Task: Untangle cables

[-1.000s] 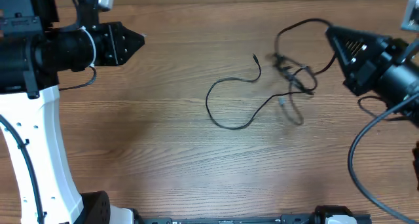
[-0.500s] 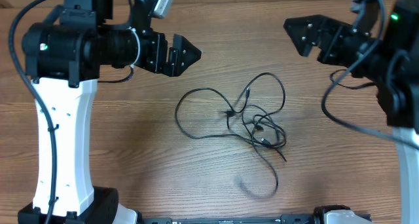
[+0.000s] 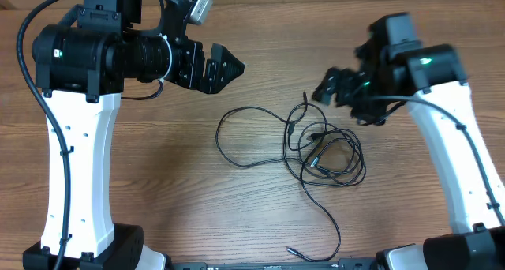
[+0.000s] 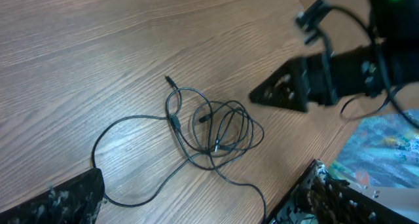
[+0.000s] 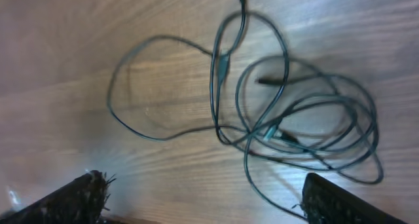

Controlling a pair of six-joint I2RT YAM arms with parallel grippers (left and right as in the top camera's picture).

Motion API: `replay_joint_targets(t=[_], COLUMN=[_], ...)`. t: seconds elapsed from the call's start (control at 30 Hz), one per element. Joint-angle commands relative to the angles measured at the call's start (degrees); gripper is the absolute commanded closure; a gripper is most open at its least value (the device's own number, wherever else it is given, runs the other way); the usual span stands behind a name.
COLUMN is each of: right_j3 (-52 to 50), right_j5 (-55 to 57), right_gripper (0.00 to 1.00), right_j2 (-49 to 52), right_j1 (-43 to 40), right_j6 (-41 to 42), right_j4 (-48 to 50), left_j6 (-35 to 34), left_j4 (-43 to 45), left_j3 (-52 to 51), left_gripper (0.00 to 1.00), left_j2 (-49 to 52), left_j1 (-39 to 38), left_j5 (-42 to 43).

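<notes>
My right gripper moves down, turning, onto the cable coil's far parts next, since they lie below. They are beside the black plug, where bare wood shows between the coil's loops.
The cables lie in a loose tangle in the middle of the wooden table, with one wide loop running left and a tail trailing toward the front edge. My left gripper is open and hovers up and to the left of the tangle, holding nothing. My right gripper is open just above the tangle's upper right. In the left wrist view the cables lie ahead of the left gripper. In the right wrist view the cables lie just beyond the open right gripper.
The two white arm columns stand at the left and right. The table's right edge shows in the left wrist view, with a coloured mat beyond it. Bare wood surrounds the tangle.
Both grippers have gone from shut to open. The right arm has swung down and left, close to the tangle. The cables lie in a different arrangement than a second ago.
</notes>
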Motion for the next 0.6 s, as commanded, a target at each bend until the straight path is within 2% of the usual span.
replay_joint_targets(t=[0.0, 0.07, 0.17, 0.27, 0.33, 0.4, 0.47, 0.5, 0.57], right_j3=[-4.2, -7.0, -12.8, -17.9, -20.5, -22.3, -23.5, -24.2, -25.1], right_j5=[9.7, 13.0, 16.0, 15.9, 15.9, 15.4, 13.7, 12.9, 12.7], right_gripper=[0.04, 0.04, 0.04, 0.13, 0.3, 0.31, 0.31, 0.3, 0.27], right_j2=[-1.2, -1.2, -1.2, -1.2, -1.2, -1.2, -1.2, -1.2, -1.2], right_j1=[3.7, 4.3, 4.4, 4.3, 4.3, 4.3, 4.3, 4.4, 4.5], right_j6=[4.9, 6.8, 15.5, 29.5, 41.7, 55.5, 65.8, 69.9, 72.3], right_j4=[1.2, 3.0, 6.6, 10.5, 12.0, 12.4, 12.4, 12.9, 15.2], left_j6=[1.6, 1.6, 1.6, 1.6, 1.6, 1.6, 1.6, 1.6, 2.3], left_j4=[-0.3, -0.5, -0.9, -1.4, -1.8, -2.4, -3.3, -3.7, -4.5], left_j3=[0.5, 0.5, 0.5, 0.5, 0.5, 0.5, 0.5, 0.5, 0.5], left_gripper=[0.0, 0.0, 0.0, 0.0, 0.01, 0.01, 0.01, 0.01, 0.02], left_j2=[0.1, 0.1, 0.1, 0.1, 0.1, 0.1, 0.1, 0.1, 0.1], left_j1=[-0.4, -0.4, -0.4, -0.4, -0.4, -0.4, -0.4, -0.4, -0.4], left_j5=[-0.4, -0.4, -0.4, -1.3, -2.3, -2.3, -2.6, -3.1, -3.6])
